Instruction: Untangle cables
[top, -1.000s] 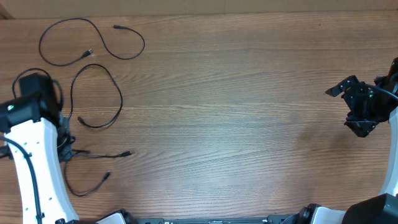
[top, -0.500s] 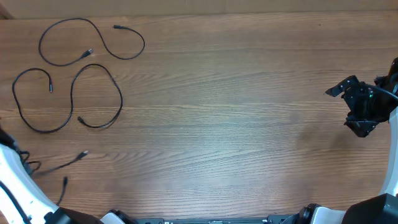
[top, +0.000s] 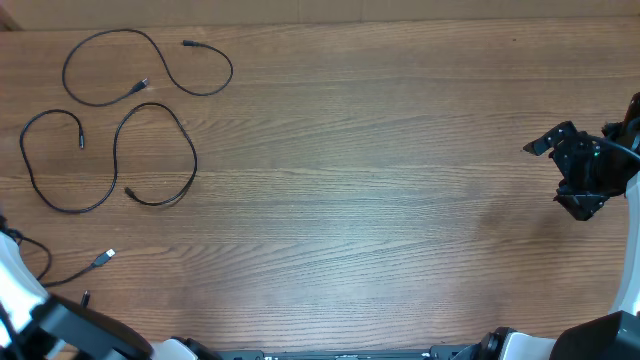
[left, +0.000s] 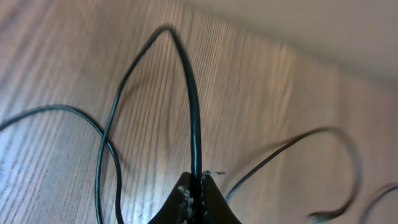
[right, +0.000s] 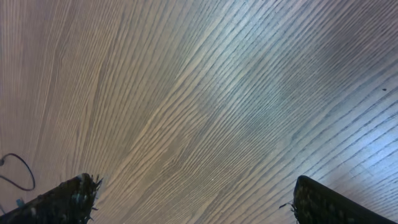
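Observation:
My left gripper needs to move down and to the right in the overhead view next and release the silver-tipped cable, as bare wood by the cable's bend (top: 38, 231) is below on that side.
Three thin black cables lie at the table's left. One makes a loose loop (top: 66, 72) at the far left corner. A second snakes in an S (top: 195, 160) below it. The third (top: 70, 275), silver-tipped (top: 105, 257), trails to the near-left corner, where my left arm (top: 15, 290) sits. In the left wrist view my left gripper (left: 196, 186) is shut on this cable (left: 194, 112), which arches upward from the jaws and doubles back. My right gripper (top: 575, 175) hovers at the far right, away from all cables. Its fingers (right: 68, 199) stand wide apart over bare wood.
The wooden table (top: 380, 180) stretches between the two arms. A thin black cord (right: 22, 171) shows at the left edge of the right wrist view. The table's far edge runs along the top of the overhead view.
My left arm has pulled back toward the near-left corner, dragging the silver-tipped cable left. That uncovered the S-shaped cable. The right arm has not moved.

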